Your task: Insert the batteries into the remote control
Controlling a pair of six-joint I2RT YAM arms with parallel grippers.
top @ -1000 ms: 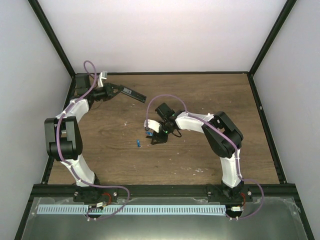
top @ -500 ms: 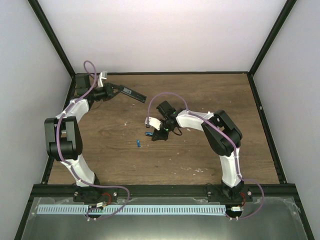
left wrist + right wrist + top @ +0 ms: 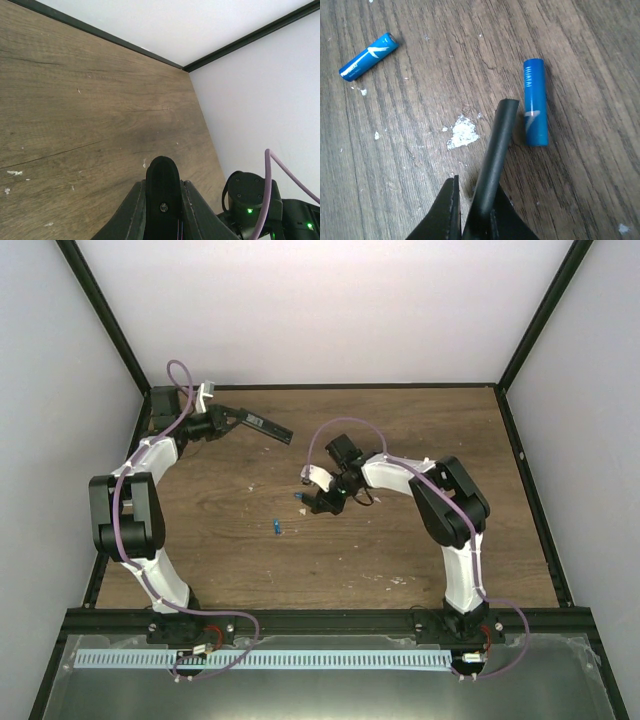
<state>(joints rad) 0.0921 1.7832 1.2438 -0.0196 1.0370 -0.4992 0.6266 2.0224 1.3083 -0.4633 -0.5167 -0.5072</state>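
I will move my right gripper away from the blue batteries next, to the right in the top view, over open wood, because the remote control's cover piece (image 3: 495,145) now hangs beside them.
The remote control (image 3: 262,425) is a slim black bar held above the back left of the table. My left gripper (image 3: 232,418) is shut on it. In the left wrist view its rounded end (image 3: 162,180) sticks out between the fingers of the left gripper (image 3: 163,186). Two blue batteries lie on the wood, one (image 3: 275,528) left of the other (image 3: 297,496). In the right wrist view they lie apart (image 3: 368,56) (image 3: 535,102). My right gripper (image 3: 318,505) (image 3: 477,187) is shut on a thin black cover piece (image 3: 495,145), seen edge-on, beside the right-hand battery.
Black frame rails (image 3: 320,386) and white walls bound the wooden table. A white fleck (image 3: 462,131) marks the wood by the right gripper. Part of the right arm (image 3: 250,195) shows at the lower right of the left wrist view.
The right gripper has shut on the black cover piece and moved a little farther back and right, away from the nearer battery. The left arm and the remote control have stayed still.
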